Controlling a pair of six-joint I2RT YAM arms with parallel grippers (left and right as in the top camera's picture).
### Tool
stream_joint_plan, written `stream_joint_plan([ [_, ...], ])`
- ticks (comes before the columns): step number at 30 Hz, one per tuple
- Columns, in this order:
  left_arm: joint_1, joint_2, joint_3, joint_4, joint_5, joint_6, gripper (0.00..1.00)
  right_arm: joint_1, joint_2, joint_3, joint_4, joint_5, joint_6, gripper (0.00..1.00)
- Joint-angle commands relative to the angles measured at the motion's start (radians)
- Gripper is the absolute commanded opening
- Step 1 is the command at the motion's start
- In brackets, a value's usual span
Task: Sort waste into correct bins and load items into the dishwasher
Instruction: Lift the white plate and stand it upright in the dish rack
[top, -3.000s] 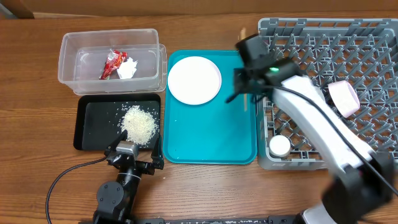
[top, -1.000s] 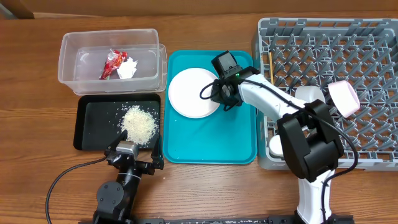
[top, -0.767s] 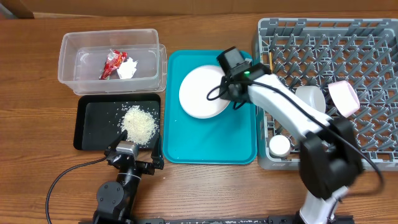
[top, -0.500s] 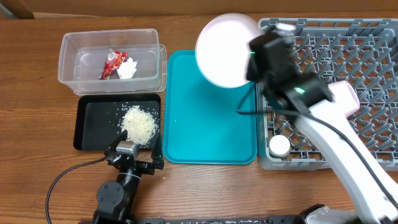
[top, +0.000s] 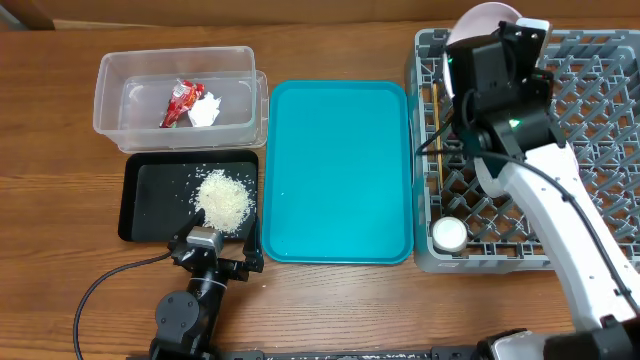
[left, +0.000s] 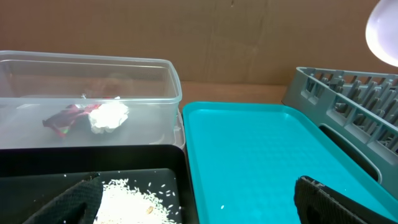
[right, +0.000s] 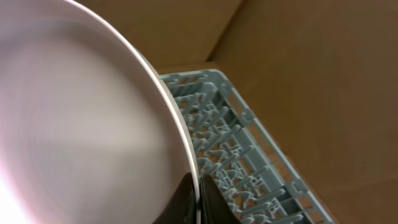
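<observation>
The plate is hanging on edge above the rack's wires, so my right gripper will next go down into the rack's back corner by the chopsticks and let go of the plate's rim.
My right gripper (top: 482, 42) is shut on the rim of a round white plate (top: 478, 18) and holds it tilted on edge above the back-left corner of the grey dish rack (top: 590, 60). In the right wrist view the fingers (right: 198, 199) pinch the plate (right: 81, 124) over the rack (right: 249, 155). Chopsticks (top: 436, 110) lie along the rack's left side and a small white cup (top: 449, 234) stands at its front left. My left gripper (top: 215, 250) is open and empty in front of the black tray (top: 150, 200), which holds rice (top: 225, 200). The clear tub (top: 175, 65) holds the red wrapper (top: 183, 100) and the tissue (top: 205, 110).
The teal tray (top: 340, 170) lies bare between the bins and the rack. The left wrist view shows the open fingers (left: 205, 205), the tub (left: 93, 81), the rice (left: 137, 202), the teal tray (left: 261, 149) and the rack's edge (left: 348, 106). My right arm hides the rack's middle.
My right gripper took hold of the plate on the teal tray, lifted it and carried it right and back over the rack, tipping it on edge. The left arm has not moved.
</observation>
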Motion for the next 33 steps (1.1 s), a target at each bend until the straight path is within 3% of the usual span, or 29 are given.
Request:
stream_joint_plan([
  [1, 0.005, -0.005, -0.003, 0.001, 0.012, -0.006, 1.00, -0.044, 0.042, 0.001, 0.028, 0.050, -0.013, 0.04],
  [11, 0.005, -0.005, -0.003, 0.001, 0.012, -0.006, 1.00, -0.054, 0.223, 0.001, 0.074, 0.029, -0.039, 0.04],
  [18, 0.005, -0.005, -0.003, 0.001, 0.012, -0.006, 1.00, -0.050, 0.251, 0.001, 0.098, 0.029, -0.044, 0.04],
  [20, 0.005, -0.005, -0.003, 0.001, 0.012, -0.006, 1.00, -0.040, 0.251, 0.001, 0.097, 0.029, -0.066, 0.13],
  [22, 0.005, -0.005, -0.003, 0.001, 0.012, -0.006, 1.00, -0.023, 0.251, 0.001, 0.090, 0.029, -0.068, 0.38],
  [24, 0.005, -0.005, -0.003, 0.001, 0.012, -0.006, 1.00, -0.001, 0.251, 0.001, 0.090, 0.029, -0.068, 0.50],
  [33, 0.005, -0.005, -0.003, 0.001, 0.012, -0.006, 1.00, 0.152, 0.183, 0.002, -0.019, 0.028, 0.003, 0.51],
])
